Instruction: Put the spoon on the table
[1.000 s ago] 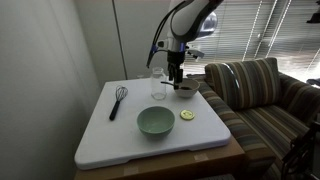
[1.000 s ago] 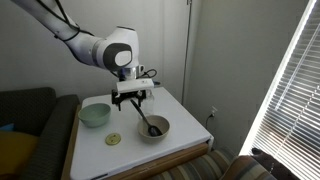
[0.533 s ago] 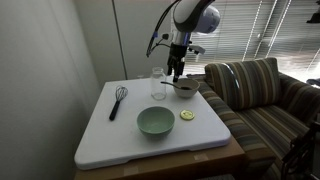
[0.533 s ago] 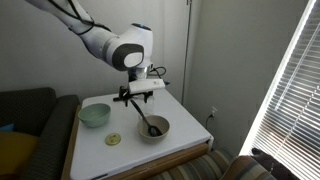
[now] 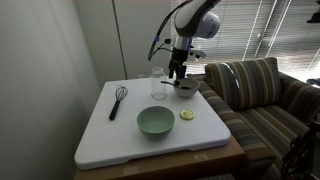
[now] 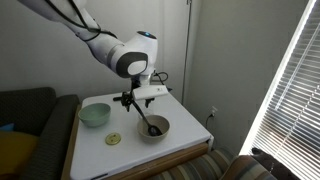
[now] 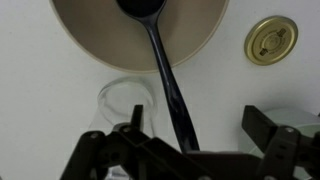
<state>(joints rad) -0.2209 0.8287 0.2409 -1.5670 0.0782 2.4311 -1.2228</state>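
Observation:
The handle end of the spoon is nearer the finger on the clear glass's side. I will next move my gripper slightly toward the glass and lower it to the handle.
The spoon [image 7: 160, 60] is dark and slender. Its head lies in a tan bowl [image 7: 90, 40] and its handle leans out over the rim. It also shows in an exterior view [image 6: 150, 123]. My gripper [image 7: 200, 115] is open, with the handle's end between its fingers, nearer the left one and touching neither. In both exterior views the gripper [image 5: 177, 73] [image 6: 140, 98] hovers just above the tan bowl [image 5: 186, 90] [image 6: 156, 130]. The white table [image 5: 110, 135] [image 6: 190, 135] bears everything.
A clear glass [image 5: 158, 85] [image 7: 125, 100] stands next to the tan bowl. A green bowl [image 5: 155, 121] [image 6: 95, 114], a yellow disc [image 5: 187, 115] [image 7: 271, 39] and a black whisk [image 5: 118, 100] lie on the table. A striped sofa [image 5: 260, 95] adjoins it.
The gripper has shifted slightly above the tan bowl, rising a little and then coming back down. It stays open. The spoon has not moved.

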